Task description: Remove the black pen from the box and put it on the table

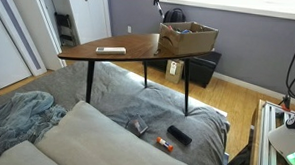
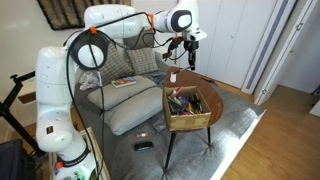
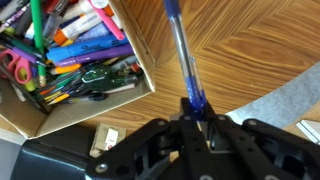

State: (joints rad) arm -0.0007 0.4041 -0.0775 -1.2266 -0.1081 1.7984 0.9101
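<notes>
My gripper should next move down and a little outward toward the bare wood beside the box and let go of the thin pen (image 3: pixel 180 50) there, because that spot is clear.
The brown cardboard box (image 1: pixel 187 38) stands on one end of the wooden table (image 1: pixel 119 46). It also shows in an exterior view (image 2: pixel 188 118) and in the wrist view (image 3: pixel 135 45), filled with several coloured pens and markers. My gripper (image 3: pixel 200 120) is shut on a thin pen (image 3: pixel 180 50) that looks blue in the wrist view and dark in an exterior view (image 2: pixel 190 62). The gripper (image 2: pixel 190 50) hangs above the bare tabletop (image 3: pixel 250 50), just beside the box. I can pick out black pens among the box's contents.
A flat white slab (image 1: pixel 111 51) lies on the table's far end. A black bin (image 1: pixel 203 67) stands on the floor under the table. A grey couch (image 1: pixel 105 131) holds a black glasses case (image 1: pixel 179 135) and small items. The table edge (image 3: pixel 270 95) is near the gripper.
</notes>
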